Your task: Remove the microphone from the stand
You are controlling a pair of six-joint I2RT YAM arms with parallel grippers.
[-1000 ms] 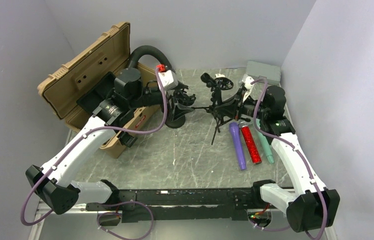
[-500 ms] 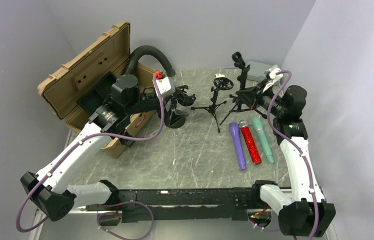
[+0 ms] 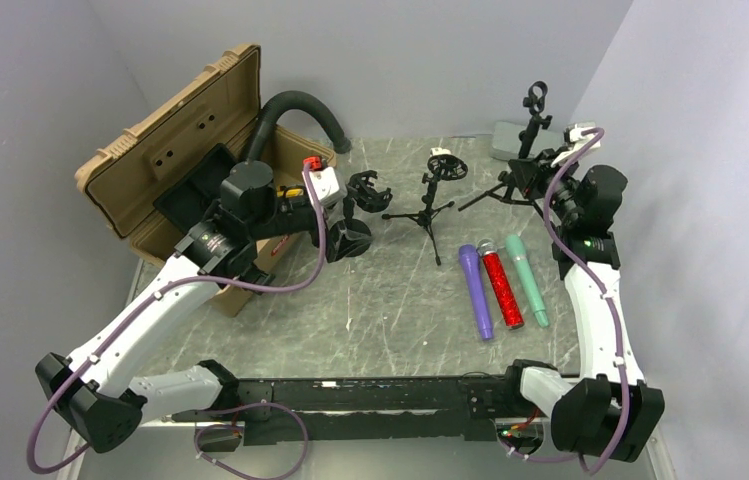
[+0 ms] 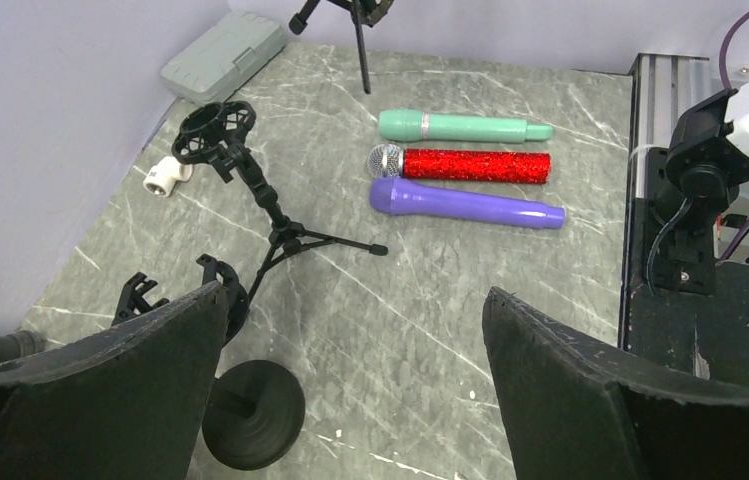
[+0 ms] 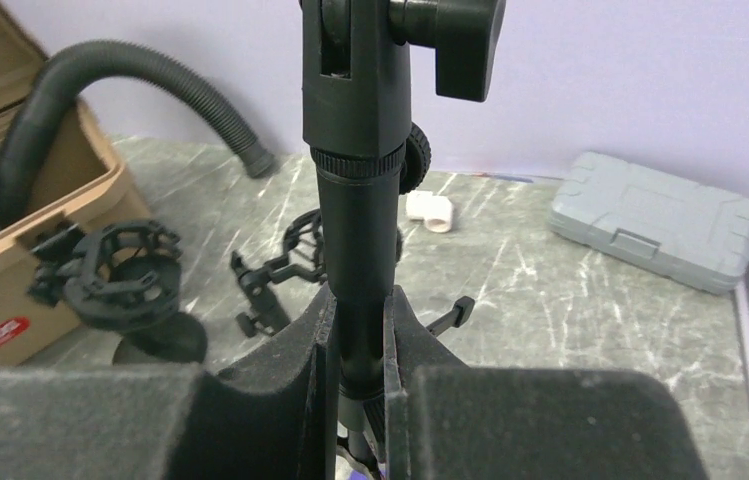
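My right gripper next lowers the tripod stand until its hanging legs rest on the bare tabletop below, before the grey case, then releases the pole (image 5: 358, 200).
Three microphones lie side by side on the table: purple (image 3: 475, 290), red glitter (image 3: 500, 288) and green (image 3: 527, 278). They also show in the left wrist view: purple (image 4: 465, 205), red (image 4: 470, 165), green (image 4: 465, 127). My right gripper (image 3: 542, 175) is shut on the pole of a black tripod stand (image 3: 528, 140) and holds it upright above the back right corner. The pole (image 5: 358, 200) sits between the right gripper's (image 5: 360, 340) pads. My left gripper (image 3: 342, 212) is open and empty beside a round-base stand (image 3: 352, 240); the left wrist view shows its wide-open fingers (image 4: 100, 390).
A small tripod stand with a shock mount (image 3: 435, 195) stands mid-table. An open tan case (image 3: 180, 150) and a black hose (image 3: 295, 105) are at the back left. A grey case (image 5: 655, 220) lies at the back right, with a white piece (image 4: 167, 175) near it.
My right gripper has lifted the tripod stand up and toward the back right, turning it upright. My left gripper has drawn back left from the round-base stand.
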